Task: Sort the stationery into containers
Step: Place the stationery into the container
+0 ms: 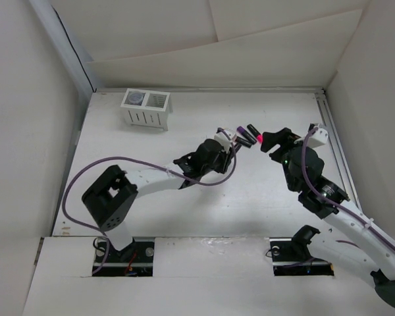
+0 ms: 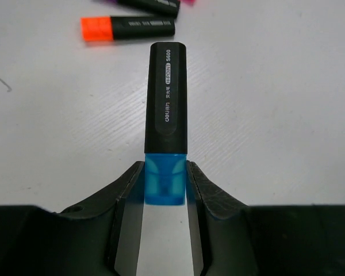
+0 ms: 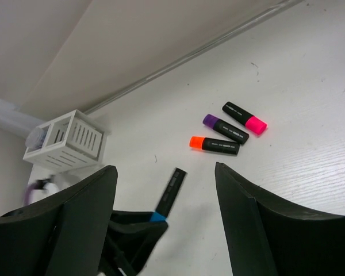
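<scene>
The organiser's section (image 1: 157, 101) beside the tub of paper clips is empty, so my left gripper will first lift outward and to the left in the top view to get over it.
My left gripper (image 2: 165, 184) is shut on the blue cap of a black highlighter (image 2: 167, 98), which points away from it just over the table; it also shows in the right wrist view (image 3: 171, 192). An orange-capped highlighter (image 3: 214, 145), a purple-capped one (image 3: 225, 129) and a pink-capped one (image 3: 244, 118) lie together beyond it. My right gripper (image 3: 165, 168) is open and empty, above the table, right of the left gripper (image 1: 232, 146). The white slotted organiser (image 1: 145, 118) stands at the back left, with a round tub of paper clips in its left compartment.
White walls enclose the table on the left, back and right. A metal rail (image 1: 336, 151) runs along the right edge. The left arm's purple cable (image 1: 85, 174) loops over the table.
</scene>
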